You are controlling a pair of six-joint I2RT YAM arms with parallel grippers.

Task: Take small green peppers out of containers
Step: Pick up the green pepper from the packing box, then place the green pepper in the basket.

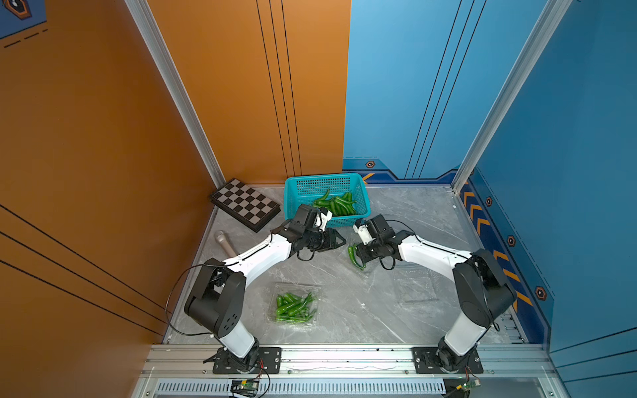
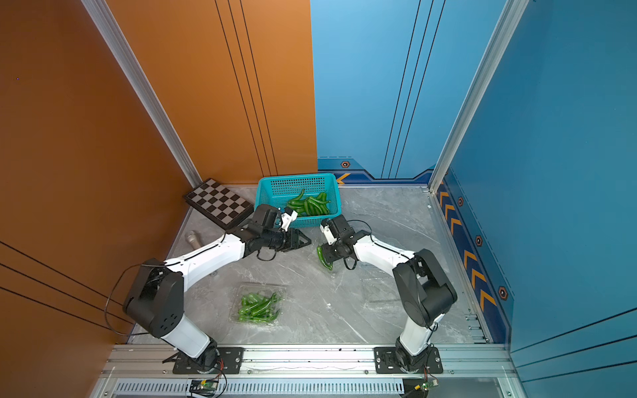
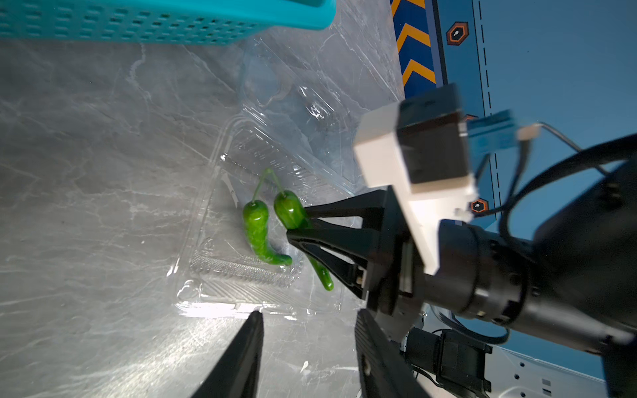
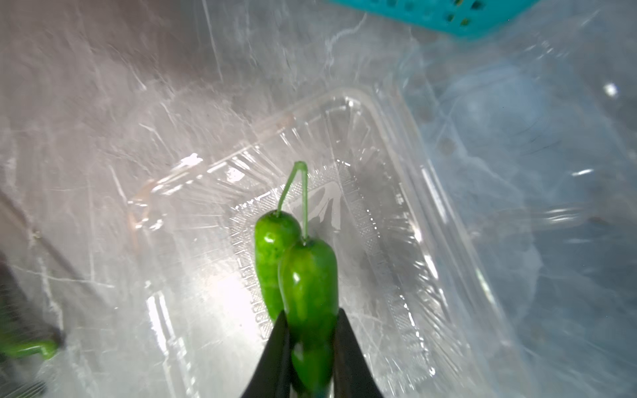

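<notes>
My right gripper rises outward over the peppers in the teal basket point(image 1: 342, 204) next, as it stands outward of the gripper. There the small green pepper joins others on release.
My right gripper point(image 4: 308, 330) is shut on a small green pepper point(image 4: 306, 275) over an open, clear container point(image 4: 379, 206). A second pepper point(image 4: 272, 248) sits right beside it, and their thin stems meet at the tips. In the left wrist view the same pair shows as the held pepper point(image 3: 289, 210) and its neighbour point(image 3: 256, 231) above the container's tray point(image 3: 220, 275). My left gripper point(image 3: 308, 344) stands open and empty just outside the tray's rim. In both top views the grippers point(image 1: 343, 241) point(image 1: 356, 253) face each other in front of the basket.
A teal basket point(image 1: 324, 182) at the back holds several peppers point(image 1: 336, 203). A closed clear container point(image 1: 294, 306) full of peppers lies near the front. An empty clear container point(image 1: 417, 286) lies by the right arm. A chessboard point(image 1: 244, 203) and a microphone point(image 1: 224, 243) sit at the left.
</notes>
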